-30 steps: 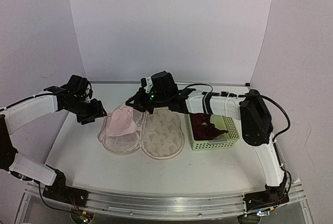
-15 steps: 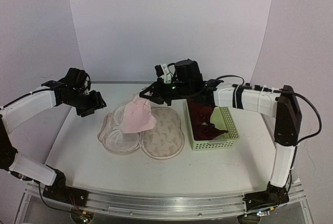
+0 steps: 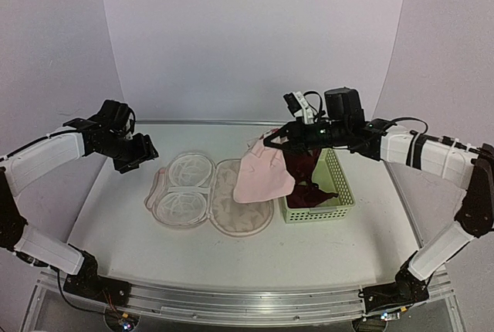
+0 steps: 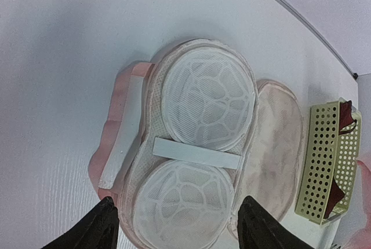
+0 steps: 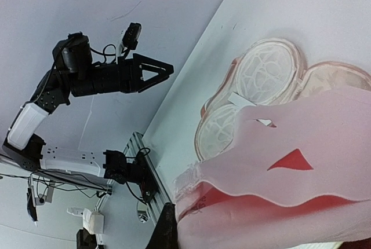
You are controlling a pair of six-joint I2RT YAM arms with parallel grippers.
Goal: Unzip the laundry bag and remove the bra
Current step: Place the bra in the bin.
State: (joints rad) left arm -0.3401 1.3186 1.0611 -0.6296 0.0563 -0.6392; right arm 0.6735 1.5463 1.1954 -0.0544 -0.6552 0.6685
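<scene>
I should next move my right gripper to the right in the top view and down into the green basket to let go of the bra [image 3: 264, 176], which is still hanging outside the basket.
The laundry bag [image 3: 241, 210] lies unzipped and spread flat mid-table, its two white mesh cups [image 3: 184, 187] showing in the left half. In the left wrist view the laundry bag [image 4: 206, 95] lies below my fingertips [image 4: 99, 229]. My left gripper [image 3: 143, 154] is open and empty, raised above the table left of the bag. My right gripper [image 3: 275, 137] is shut on the pink bra [image 3: 264, 176], which hangs in the air between the bag and the basket. In the right wrist view the bra [image 5: 301, 202] fills the lower right, hiding most of my right gripper [image 5: 188, 229].
A pale green slatted basket [image 3: 340, 201] stands right of the bag and holds a dark red garment [image 3: 305, 187]. The basket also shows in the left wrist view [image 4: 327, 162]. White walls close in the back and sides.
My right gripper has lifted the pink bra out of the bag and carried it right and up, toward the basket. My left gripper has drawn back a little from the bag.
</scene>
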